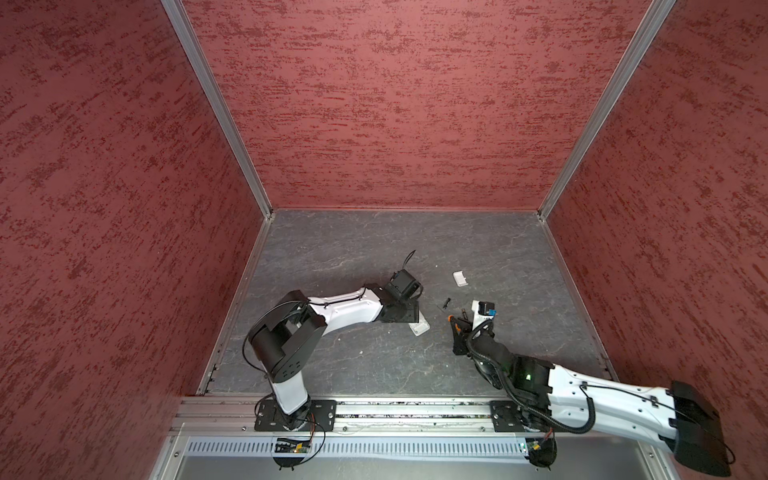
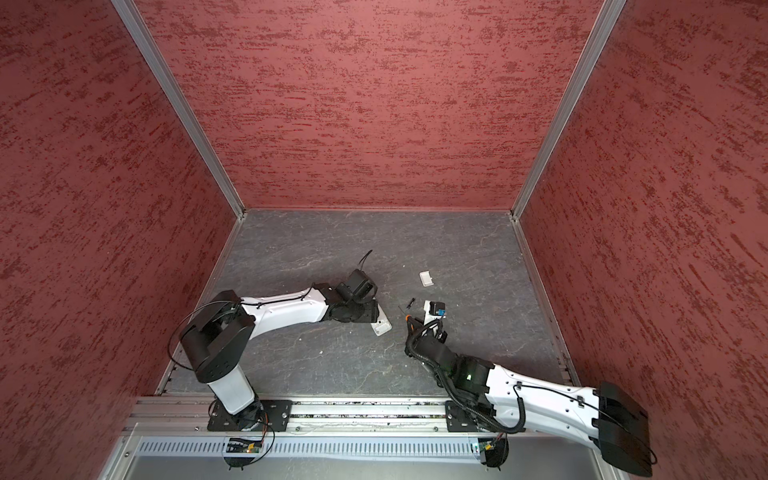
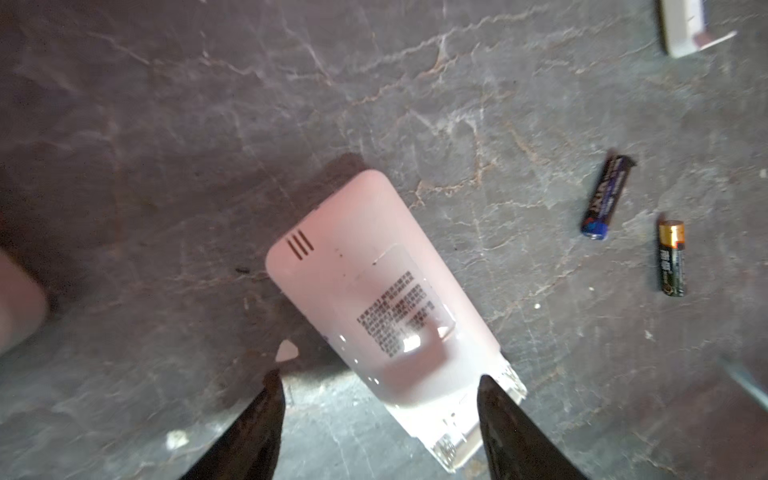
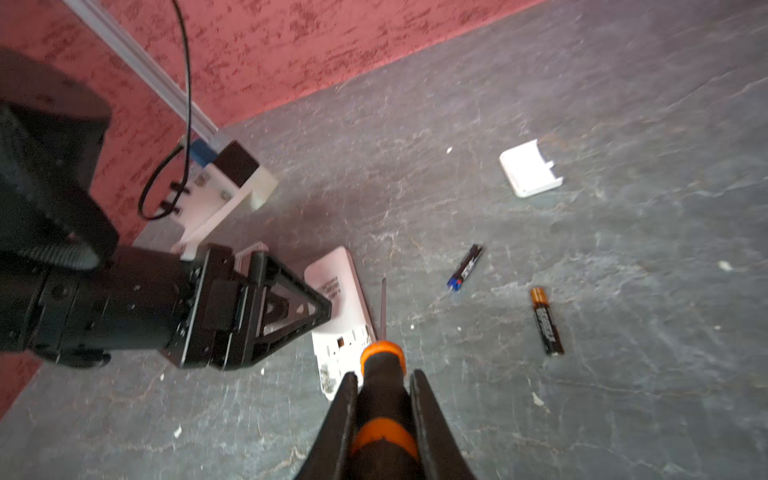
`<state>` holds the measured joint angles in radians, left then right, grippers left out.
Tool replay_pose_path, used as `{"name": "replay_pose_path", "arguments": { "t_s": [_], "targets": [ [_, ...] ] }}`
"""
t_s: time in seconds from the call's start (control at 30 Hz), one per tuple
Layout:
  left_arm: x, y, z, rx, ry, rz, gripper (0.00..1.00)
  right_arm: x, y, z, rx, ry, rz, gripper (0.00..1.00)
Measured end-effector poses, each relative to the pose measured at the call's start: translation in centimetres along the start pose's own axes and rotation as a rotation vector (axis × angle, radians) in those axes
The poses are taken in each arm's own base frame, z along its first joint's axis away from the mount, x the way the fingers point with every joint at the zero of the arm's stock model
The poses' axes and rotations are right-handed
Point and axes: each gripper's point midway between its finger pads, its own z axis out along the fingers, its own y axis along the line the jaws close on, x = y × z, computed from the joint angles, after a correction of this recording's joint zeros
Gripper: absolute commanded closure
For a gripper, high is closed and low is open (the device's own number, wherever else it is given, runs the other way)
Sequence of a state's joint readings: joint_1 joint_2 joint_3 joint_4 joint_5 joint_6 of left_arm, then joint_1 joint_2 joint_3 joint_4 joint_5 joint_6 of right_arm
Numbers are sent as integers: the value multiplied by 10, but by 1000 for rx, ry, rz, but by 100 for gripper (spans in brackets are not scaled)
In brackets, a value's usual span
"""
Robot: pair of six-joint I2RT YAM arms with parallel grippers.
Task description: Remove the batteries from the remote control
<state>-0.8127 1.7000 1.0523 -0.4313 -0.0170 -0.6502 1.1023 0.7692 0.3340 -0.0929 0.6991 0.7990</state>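
Note:
Both batteries are loose, so I need to swing my right gripper away from the remote and down past the copper-topped battery to bare tabletop, and let go of the screwdriver there.
The white remote control lies back-up on the grey table, its battery bay end uncovered and facing my left gripper. That gripper is open, its jaws straddling the bay end; one finger overlaps the remote's edge and the other stands clear of it. Two batteries lie loose on the table beside the remote: a blue-ended battery and a copper-topped battery. My right gripper is shut on the orange-and-black screwdriver, whose tip hovers by the remote.
The white battery cover lies apart, farther back on the table. Red walls enclose the table on three sides. Small white crumbs are scattered on the surface. The left arm reaches in close to the screwdriver.

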Motion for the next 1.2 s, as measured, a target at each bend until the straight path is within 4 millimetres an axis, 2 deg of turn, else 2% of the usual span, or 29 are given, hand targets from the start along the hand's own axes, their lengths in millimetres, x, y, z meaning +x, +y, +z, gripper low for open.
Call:
{"name": "replay_pose_path", "arguments": {
  "t_s": [0.1,0.2,0.3,0.43,0.6,0.7,0.87,1.0,1.2],
  "targets": [
    [-18,-4,-28,38,-62,-7,25,-27,-16,-1,104,-53,22,100],
    [-37,4,-52,59,-123,-39,23,-53,-43,1,235,-107,47,100],
    [-49,30,-65,44,-163,-99,21,-69,-71,4,333,-143,54,100],
    [-51,76,-73,-23,-170,-178,19,-84,-105,12,430,-158,77,100],
    [-52,121,-78,-98,-153,-253,17,-87,-131,26,493,-127,80,100],
    [-51,138,-79,-135,-145,-272,18,-84,-145,36,518,-96,90,100],
    [-48,154,-79,-169,-132,-292,18,-85,-170,47,551,-75,136,100],
    [-47,165,-78,-188,-119,-305,17,-77,-176,56,544,-37,152,100],
    [-43,187,-70,-218,-82,-346,17,-71,-175,61,521,-7,174,90]
  ]
}}
